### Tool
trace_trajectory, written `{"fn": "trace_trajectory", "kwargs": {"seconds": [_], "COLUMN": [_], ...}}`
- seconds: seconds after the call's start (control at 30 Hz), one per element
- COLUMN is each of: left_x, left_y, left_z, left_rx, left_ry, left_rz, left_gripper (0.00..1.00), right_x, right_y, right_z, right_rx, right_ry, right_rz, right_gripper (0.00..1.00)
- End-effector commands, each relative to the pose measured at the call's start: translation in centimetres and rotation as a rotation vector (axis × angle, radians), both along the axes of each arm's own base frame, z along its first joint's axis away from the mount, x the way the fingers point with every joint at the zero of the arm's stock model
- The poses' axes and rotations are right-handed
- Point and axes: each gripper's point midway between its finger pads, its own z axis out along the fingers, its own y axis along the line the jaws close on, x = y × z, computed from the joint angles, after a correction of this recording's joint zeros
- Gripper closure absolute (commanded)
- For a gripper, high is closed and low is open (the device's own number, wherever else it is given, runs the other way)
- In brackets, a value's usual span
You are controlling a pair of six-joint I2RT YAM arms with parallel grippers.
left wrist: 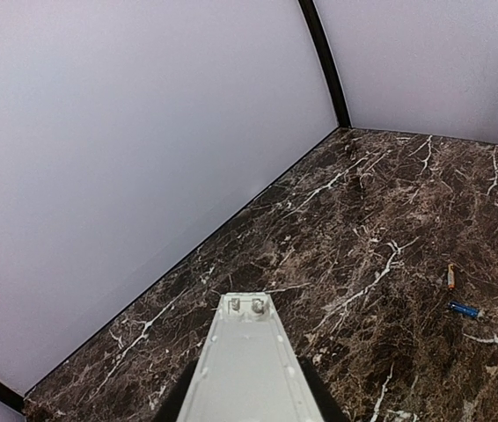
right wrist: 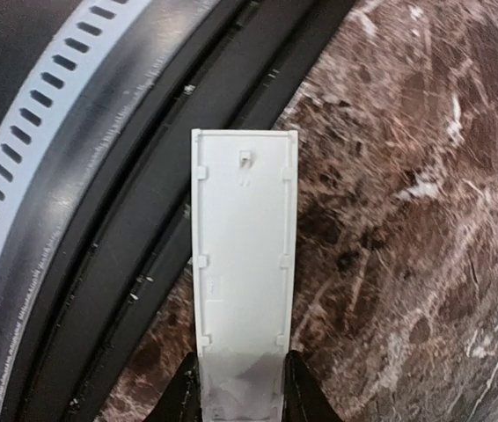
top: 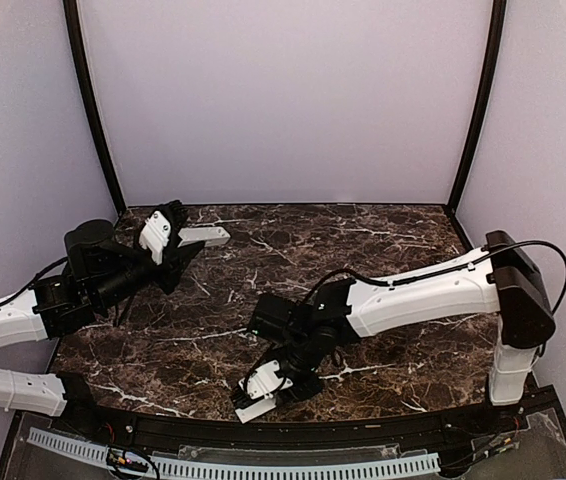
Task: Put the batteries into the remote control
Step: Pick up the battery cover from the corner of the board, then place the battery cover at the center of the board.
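Next, my right gripper should move off the black rim and down to release the strip [right wrist: 243, 237] on bare marble, which lies to the gripper's right in the top view.
My left gripper [top: 168, 240] is shut on the white remote control [top: 206, 236] and holds it above the back left of the table. In the left wrist view the remote [left wrist: 249, 352] points away from me, its open battery bay and two metal contacts facing up. A blue battery [left wrist: 465, 309] and an orange-brown cell [left wrist: 450, 276] lie on the marble to the right. My right gripper [top: 263, 388] is shut on the flat white cover strip [right wrist: 243, 237], inner side up, over the table's front edge. Its dark fingers [right wrist: 300, 391] pinch the strip's near end.
The dark marble table [top: 383, 250] is enclosed by pale walls with black corner posts [top: 93, 110]. A black rim and a slotted grey cable duct [right wrist: 64, 141] run along the front edge, just under the cover strip's left side.
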Motion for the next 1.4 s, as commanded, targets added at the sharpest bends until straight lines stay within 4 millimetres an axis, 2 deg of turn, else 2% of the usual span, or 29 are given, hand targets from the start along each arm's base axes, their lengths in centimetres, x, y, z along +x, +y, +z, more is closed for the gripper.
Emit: {"fn": "trace_trajectory", "kwargs": {"seconds": [0.0,0.1,0.33,0.43,0.5,0.63,0.77,0.9,1.17,1.37], "left_x": [0.4,0.4,0.4,0.5,0.5,0.5,0.5,0.5,0.5,0.4], "left_y": [0.6,0.7,0.9,0.8,0.7,0.5,0.3,0.0,-0.2,-0.3], "left_z": [0.0,0.1,0.1,-0.1,-0.2,-0.4,-0.7,-0.9,-1.1,-1.1], "left_rx": [-0.001,-0.003,-0.003,0.001,0.001,0.002,0.003,0.003,0.001,-0.004], "left_ry": [-0.008,-0.010,-0.012,-0.009,-0.005,0.004,0.015,0.025,0.033,0.040], "left_rz": [0.025,0.028,0.035,0.033,0.029,0.019,0.012,0.002,-0.005,-0.013], "left_gripper": [1.00,1.00,1.00,1.00,1.00,1.00,1.00,1.00,1.00,1.00], "right_x": [5.1,9.0,19.6,23.3,25.3,28.1,30.7,31.4,27.8,26.3], "right_y": [-0.9,-2.1,-7.0,-8.7,-9.6,-11.3,-14.2,-16.5,-16.8,-18.6], "right_z": [1.1,1.8,1.8,2.1,2.2,1.7,1.1,0.9,1.0,0.1], "right_rx": [0.029,0.032,0.034,0.042,0.048,0.034,-0.005,-0.031,0.003,-0.002], "right_ry": [-0.041,-0.061,-0.118,-0.118,-0.113,-0.108,-0.102,-0.063,0.098,0.134], "right_rz": [-0.174,-0.271,-0.551,-0.671,-0.752,-0.868,-1.042,-1.214,-1.456,-1.668], "right_gripper": [0.82,0.82,0.82,0.83,0.83,0.82,0.82,0.82,0.84,0.86]}}
